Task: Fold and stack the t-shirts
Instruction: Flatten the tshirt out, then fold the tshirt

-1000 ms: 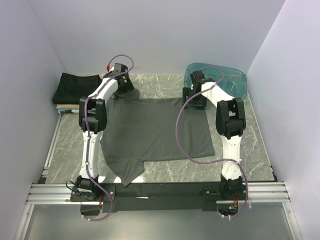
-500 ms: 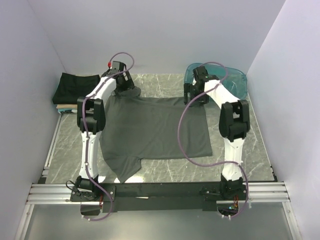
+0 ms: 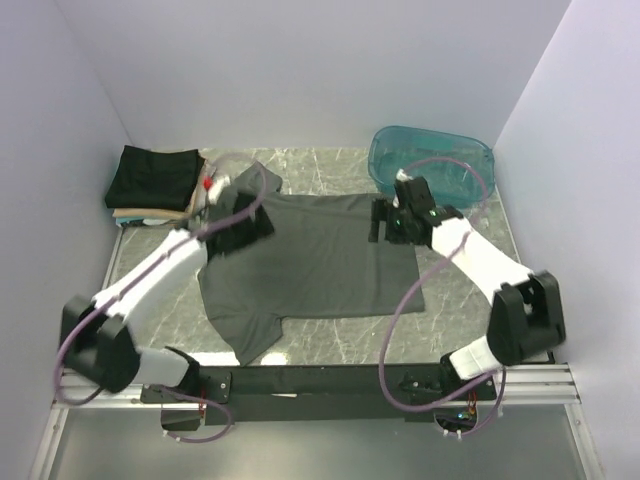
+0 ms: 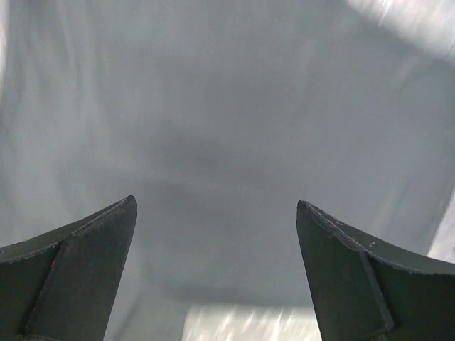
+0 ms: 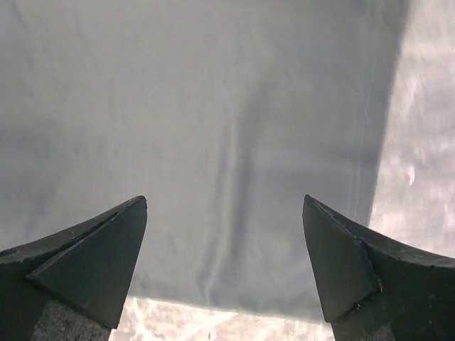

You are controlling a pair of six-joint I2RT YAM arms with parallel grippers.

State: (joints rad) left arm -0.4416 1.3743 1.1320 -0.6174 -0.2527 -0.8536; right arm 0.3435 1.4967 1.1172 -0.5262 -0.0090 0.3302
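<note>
My left gripper is going back and down next, onto the near sleeve's tip (image 3: 243, 357).
A dark charcoal-grey t-shirt (image 3: 310, 265) lies spread flat on the marble table, one sleeve at the near left. My left gripper (image 3: 243, 222) hangs over its far-left part, open and empty; the left wrist view shows grey cloth (image 4: 227, 142) between the wide-apart fingers. My right gripper (image 3: 385, 222) hangs over the shirt's far-right corner, open and empty; the right wrist view shows the cloth (image 5: 213, 128) and its edge. A folded black t-shirt (image 3: 152, 176) tops a stack with tan and cream ones (image 3: 140, 213) at the far left.
A translucent teal plastic tub (image 3: 432, 160) stands at the far right, behind the right arm. Walls close in the table on three sides. A metal rail (image 3: 300, 385) runs along the near edge.
Both arms have swung back from the shirt's far edge toward the near side and outward. Both grippers have let go of the cloth, which has settled flat.
</note>
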